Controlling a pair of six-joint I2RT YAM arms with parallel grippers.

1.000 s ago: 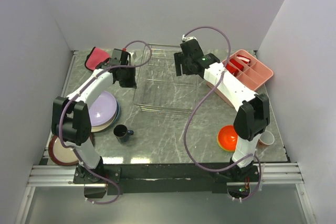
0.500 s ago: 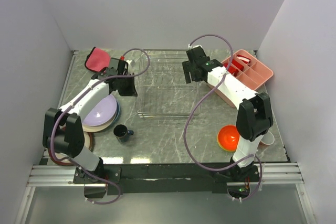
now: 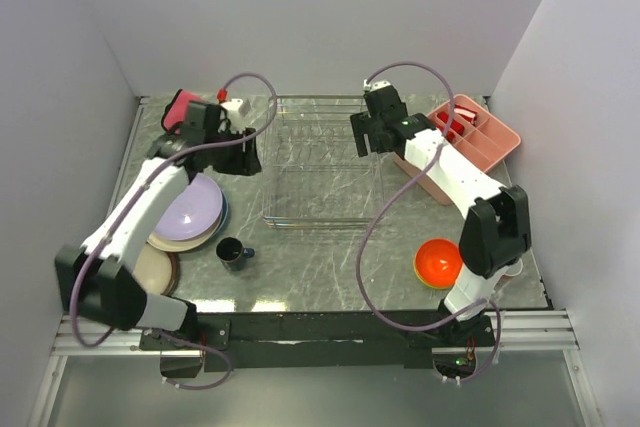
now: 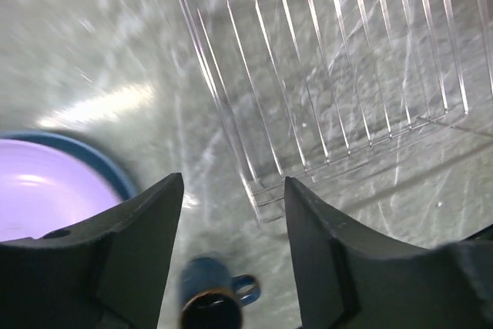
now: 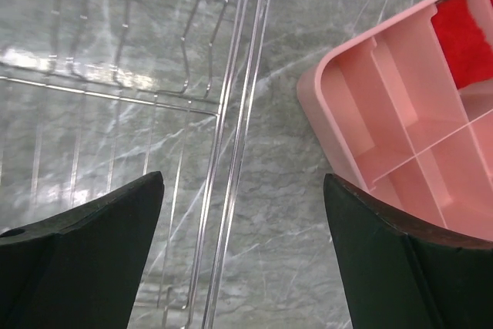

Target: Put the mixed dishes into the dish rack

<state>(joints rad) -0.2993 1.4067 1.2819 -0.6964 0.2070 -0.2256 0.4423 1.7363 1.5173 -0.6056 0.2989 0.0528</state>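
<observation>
I should move my left gripper back and down next, and turn it onto the dark blue mug's near rim (image 3: 231,261) (image 4: 212,323).
The wire dish rack (image 3: 322,162) (image 4: 347,75) lies flat mid-table with nothing in it. My left gripper (image 3: 246,155) (image 4: 233,190) hangs open just off the rack's left side, holding nothing. Below it stand the dark blue mug (image 3: 232,252) (image 4: 208,298) and the lavender plate (image 3: 188,209) (image 4: 31,194), stacked on a deep blue plate. A red-rimmed cream plate (image 3: 150,269) lies near the left front. My right gripper (image 3: 370,137) (image 5: 243,190) is open above the rack's right edge (image 5: 231,152), empty. The orange bowl (image 3: 440,262) sits at the right front, and the pink cup (image 3: 512,267) peeks out behind the right arm.
A pink compartment tray (image 3: 480,142) (image 5: 400,136) with red items sits right of the rack, close to my right gripper. A red-pink cloth (image 3: 178,107) lies at the back left corner. White walls enclose the table on three sides.
My left gripper has gone from shut to open beside the rack's left edge. The rack has slid a little right and squared up. The right gripper has shifted right and opened slightly wider.
</observation>
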